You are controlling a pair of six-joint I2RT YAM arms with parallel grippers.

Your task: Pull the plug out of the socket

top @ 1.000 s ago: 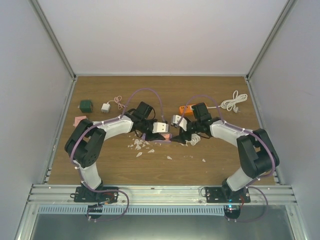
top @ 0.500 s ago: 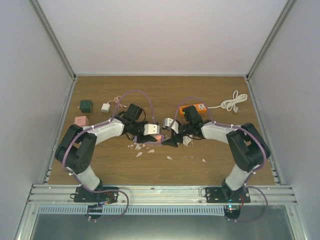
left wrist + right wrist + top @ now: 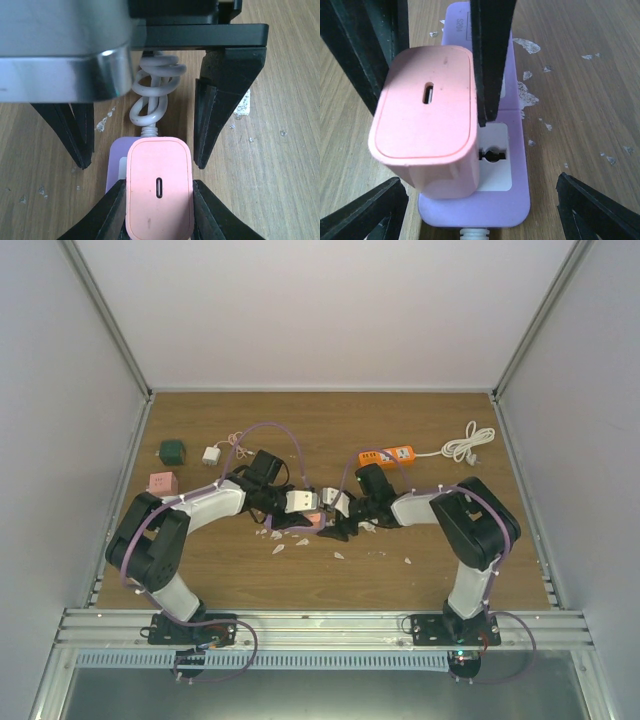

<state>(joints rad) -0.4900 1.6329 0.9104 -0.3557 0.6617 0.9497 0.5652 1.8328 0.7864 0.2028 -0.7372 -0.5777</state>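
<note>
The robot will next move its left gripper up, then to the left in the top view and down onto free wood by the pink cube, to let go of the plug there.
A pink plug [image 3: 159, 190] sits in a purple socket strip [image 3: 116, 165] on the wooden table. My left gripper [image 3: 159, 182] is shut on the plug, one finger on each side. In the right wrist view the plug [image 3: 427, 110] stands on the left part of the strip [image 3: 490, 205], and a free outlet shows beside it. My right gripper [image 3: 480, 217] is open, its fingers wide on either side of the strip's cable end and touching nothing. In the top view both grippers meet at the plug [image 3: 314, 517] in the middle of the table.
The strip's white coiled cable [image 3: 152, 95] lies to its right. White chips [image 3: 285, 536] are scattered nearby. An orange power strip [image 3: 388, 455] and a white cable bundle [image 3: 468, 440] lie at the back right. A green block [image 3: 172, 450], white adapter [image 3: 211, 454] and pink cube [image 3: 160, 482] lie at the left.
Both grippers have moved left and nearer together with the strip. The right gripper has come down over the strip's end, leaving the orange power strip uncovered.
</note>
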